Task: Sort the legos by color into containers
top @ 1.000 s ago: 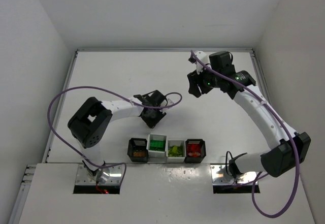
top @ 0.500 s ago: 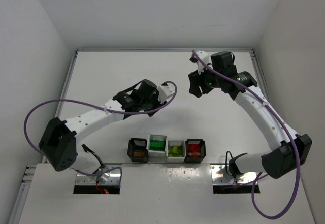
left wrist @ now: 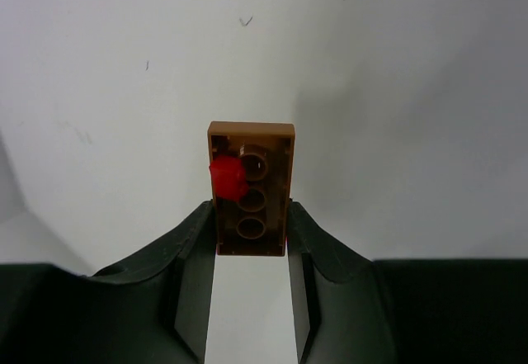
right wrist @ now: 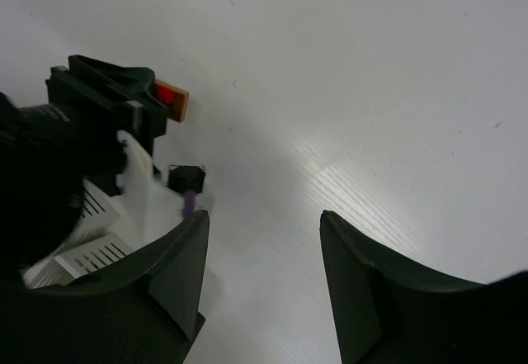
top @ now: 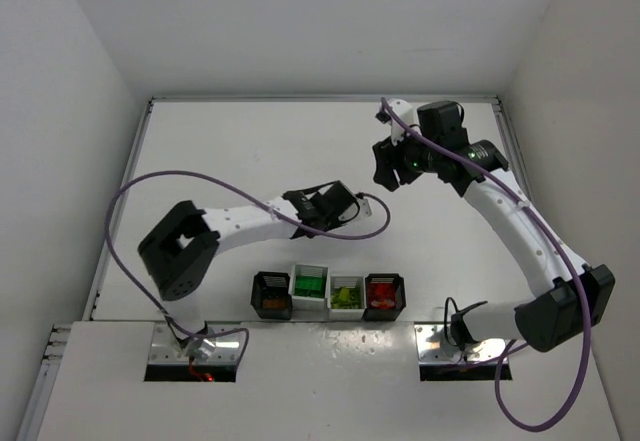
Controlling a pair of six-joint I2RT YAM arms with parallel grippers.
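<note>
Next, my left gripper carries the matching brick over the bin of orange-brown legos and releases it, since that bin sits back of it, to the left in the top view.
My left gripper [left wrist: 251,215] is shut on an orange-brown brick [left wrist: 251,186], held underside up above the bare table. A small red piece [left wrist: 225,178] sticks to the brick's underside. In the top view the left gripper [top: 345,204] hangs behind the row of containers. The black bin [top: 272,294] holds orange-brown legos, the white bin [top: 309,287] dark green, the white bin [top: 346,294] yellow-green, and the black bin [top: 384,295] red. My right gripper [right wrist: 264,224] is open and empty, raised over the table's back right [top: 385,166]. It sees the held brick [right wrist: 173,100].
The white table [top: 230,141] is walled on the left, back and right. The left arm's purple cable [top: 150,186] loops over the table's left half. The right arm [top: 520,231] stretches along the right side.
My left arm has stretched out a little and its gripper has moved slightly right and up, still behind the bins, holding the brick. The right arm has hardly moved.
</note>
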